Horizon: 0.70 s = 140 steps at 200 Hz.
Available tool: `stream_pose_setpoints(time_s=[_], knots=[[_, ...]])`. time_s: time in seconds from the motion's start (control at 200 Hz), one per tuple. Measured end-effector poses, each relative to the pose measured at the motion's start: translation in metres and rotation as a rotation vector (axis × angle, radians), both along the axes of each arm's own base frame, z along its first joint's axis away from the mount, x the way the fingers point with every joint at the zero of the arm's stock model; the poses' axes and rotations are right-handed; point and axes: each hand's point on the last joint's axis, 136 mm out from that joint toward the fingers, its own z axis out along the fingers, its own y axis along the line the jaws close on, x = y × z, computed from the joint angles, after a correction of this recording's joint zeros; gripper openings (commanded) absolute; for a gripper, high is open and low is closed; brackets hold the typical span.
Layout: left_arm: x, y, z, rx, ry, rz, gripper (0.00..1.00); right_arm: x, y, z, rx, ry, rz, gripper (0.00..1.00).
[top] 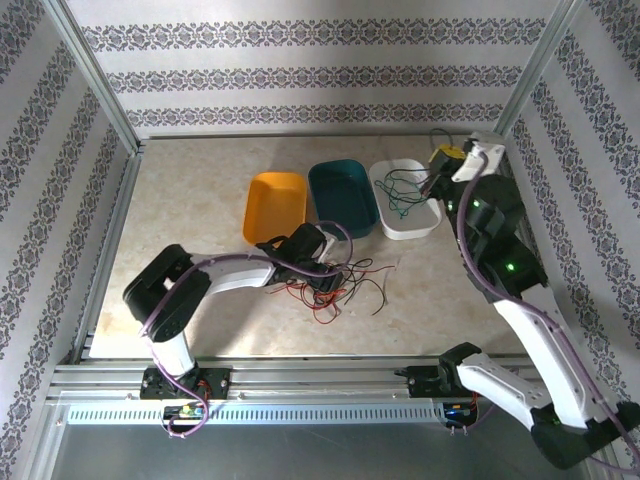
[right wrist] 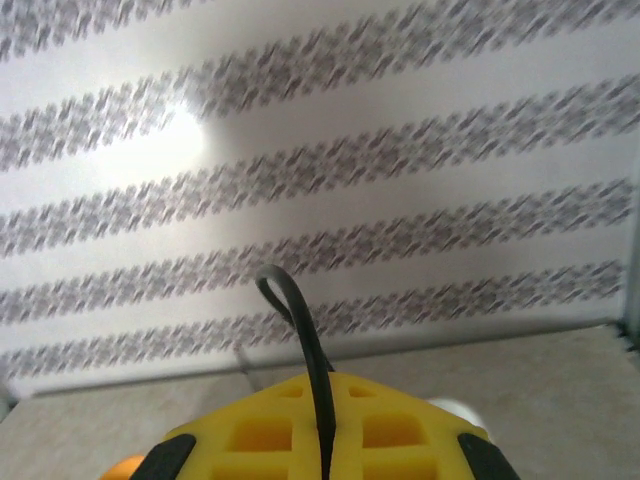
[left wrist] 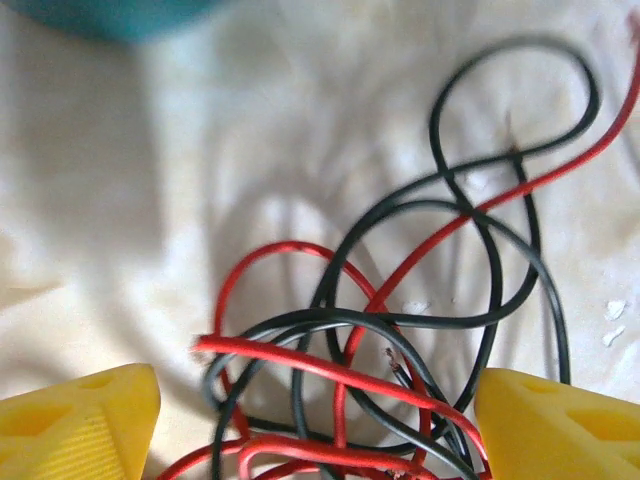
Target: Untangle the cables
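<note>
The robot's right gripper will next swing across the white tray (top: 405, 232), tilting down, over the bottom of the teal tray to release the black cable, because the teal tray is empty.
A tangle of red and black cables (top: 335, 285) lies on the table's middle. My left gripper (top: 322, 272) hangs low over it. In the left wrist view the left gripper (left wrist: 320, 420) is open, its yellow fingertips (left wrist: 90, 425) wide apart on either side of the crossing red and black cables (left wrist: 400, 300), which rest on the table. My right gripper (top: 446, 160) is raised at the back right, above the white tray (top: 405, 232). The right gripper (right wrist: 325, 395) is shut on a black cable (right wrist: 303, 320) whose loop sticks up between the fingers. Green cables (top: 400, 195) lie in the white tray.
A teal tray (top: 343, 195) and an orange tray (top: 275, 205) stand side by side at the back, left of the white tray. Metal frame posts and patterned walls enclose the table. Bare tabletop (top: 190, 200) lies to the left.
</note>
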Motion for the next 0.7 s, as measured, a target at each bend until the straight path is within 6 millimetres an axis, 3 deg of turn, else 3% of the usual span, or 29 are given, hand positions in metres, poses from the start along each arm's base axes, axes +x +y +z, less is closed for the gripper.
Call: stream_pose_setpoints(time_s=[0.075, 0.255, 0.355, 0.5, 0.7], knots=[[0.013, 0.017, 0.027, -0.025, -0.126, 0.112, 0.87, 0.017, 0.018, -0.025, -0.003, 0.080, 0.058, 0.06], [0.042, 0.083, 0.119, -0.092, -0.440, 0.505, 0.87, 0.049, 0.051, -0.088, -0.003, 0.268, 0.147, 0.06], [0.046, 0.112, 0.149, -0.098, -0.539, 0.658, 0.87, 0.063, 0.064, -0.116, 0.003, 0.348, 0.174, 0.06], [0.041, 0.139, 0.159, -0.072, -0.587, 0.774, 0.87, 0.085, 0.075, -0.149, 0.004, 0.435, 0.172, 0.06], [0.031, 0.158, 0.142, -0.029, -0.566, 0.836, 0.87, 0.112, 0.081, -0.188, -0.006, 0.518, 0.125, 0.07]])
